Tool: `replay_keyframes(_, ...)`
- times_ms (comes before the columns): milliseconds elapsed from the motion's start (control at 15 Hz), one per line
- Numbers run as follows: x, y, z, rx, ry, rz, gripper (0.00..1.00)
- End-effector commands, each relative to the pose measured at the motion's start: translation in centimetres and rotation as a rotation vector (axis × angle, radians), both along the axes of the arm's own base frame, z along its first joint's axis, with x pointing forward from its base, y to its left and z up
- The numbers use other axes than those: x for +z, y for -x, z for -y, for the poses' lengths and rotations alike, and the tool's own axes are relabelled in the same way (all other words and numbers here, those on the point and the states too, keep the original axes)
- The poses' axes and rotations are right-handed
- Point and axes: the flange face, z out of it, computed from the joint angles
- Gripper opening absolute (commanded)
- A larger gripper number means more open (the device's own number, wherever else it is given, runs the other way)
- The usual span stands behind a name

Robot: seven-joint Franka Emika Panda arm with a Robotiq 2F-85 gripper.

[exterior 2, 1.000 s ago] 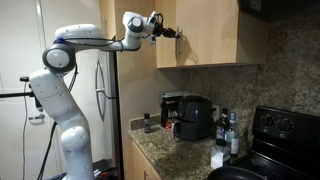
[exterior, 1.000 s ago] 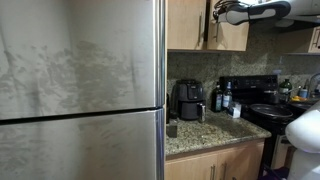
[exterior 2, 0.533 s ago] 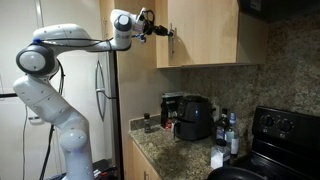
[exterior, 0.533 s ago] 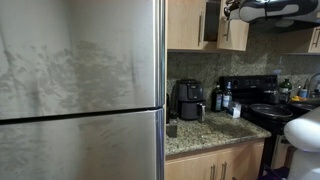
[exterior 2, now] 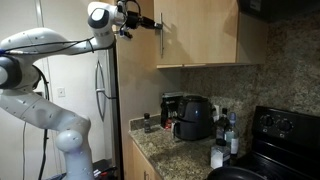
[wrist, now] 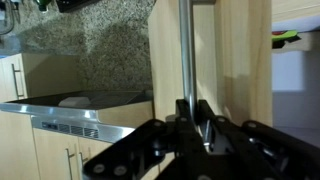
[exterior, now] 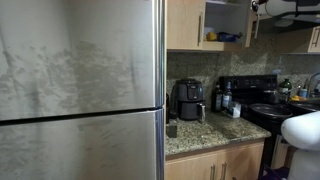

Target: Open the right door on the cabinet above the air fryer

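My gripper needs to swing the door's vertical metal handle (wrist: 187, 60), which is between its fingers, wider and away from the closed door. It should then release the handle, because the shelf shows.
The air fryer (exterior: 188, 98) stands on the granite counter and shows in both exterior views (exterior 2: 193, 116). The cabinet above it has its left door (exterior: 184, 24) closed. Its right door (exterior: 251, 22) is swung open, so the shelf inside and a yellow item (exterior: 212, 36) show. My gripper (exterior 2: 155, 23) is shut on the door's vertical metal handle (exterior 2: 163, 38). In the wrist view the fingers (wrist: 192, 118) clamp the handle bar (wrist: 186, 45) against the wooden door (wrist: 240, 60). My arm (exterior: 285, 8) reaches in at the top.
A steel fridge (exterior: 80, 90) fills one side. Bottles (exterior: 222, 98) stand beside the air fryer. A black stove (exterior: 265, 105) and a pan are further along. Lower cabinets (exterior: 215, 165) run under the counter.
My arm has pulled back with the handle in its grip. The right door has swung from nearly closed to wide open, uncovering the cabinet's inside.
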Motion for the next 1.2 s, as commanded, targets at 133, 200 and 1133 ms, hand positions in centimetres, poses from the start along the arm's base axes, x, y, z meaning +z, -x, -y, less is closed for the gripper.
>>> replay_keyframes(133, -4.0, 9.9, 7.7, -0.228, -0.128, -0.052, 0.04)
replay_keyframes(200, -5.0, 11.9, 9.7, -0.281, -0.160, -0.067, 0.04)
replay_keyframes(1133, -16.9, 17.6, 9.7, -0.012, -0.615, -0.449, 1.00)
